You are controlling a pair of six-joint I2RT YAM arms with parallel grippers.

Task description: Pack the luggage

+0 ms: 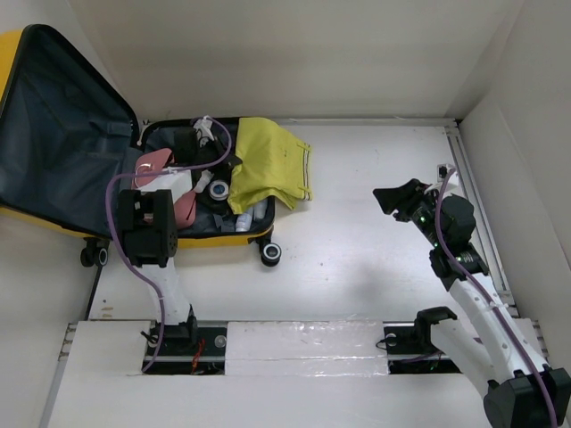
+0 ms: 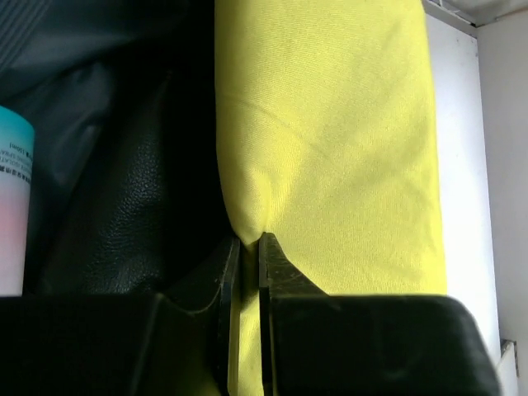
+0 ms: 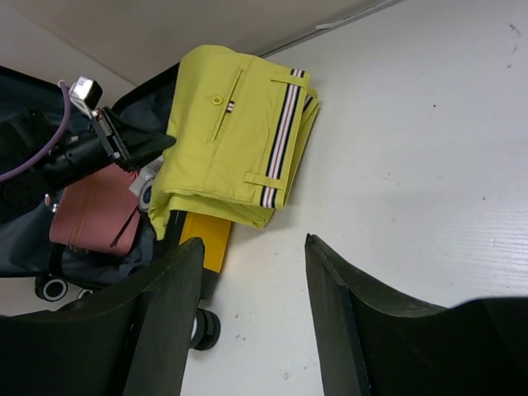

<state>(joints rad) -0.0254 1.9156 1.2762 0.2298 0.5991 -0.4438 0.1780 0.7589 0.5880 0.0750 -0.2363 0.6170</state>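
The striped waistband hangs past the case's edge. My left gripper will next pull the fold toward the lid, beside the pink pouch, and let it go.
The luggage point(image 1: 53, 116) lies open at the back left, its dark-lined lid tilted up on the left and its yellow shell point(image 3: 202, 239) showing at the rim. A folded yellow garment point(image 1: 268, 165) with a striped waistband hangs over the suitcase's right edge, half on the table. My left gripper point(image 1: 230, 169) is at the garment's left side, inside the case. In the left wrist view its jaws point(image 2: 250, 241) are shut on a pinched fold of the yellow garment point(image 2: 346, 148). My right gripper point(image 3: 252, 241) hovers open and empty over the bare table, right of the case point(image 1: 393, 198).
Inside the case lie a pink pouch point(image 1: 153, 165), a tape roll point(image 1: 219, 188), a bottle point(image 2: 12, 206) and dark items. A black wheel point(image 1: 270, 253) sticks out at the front. White walls close in the back and right, with a rail point(image 1: 477, 205) along the right.
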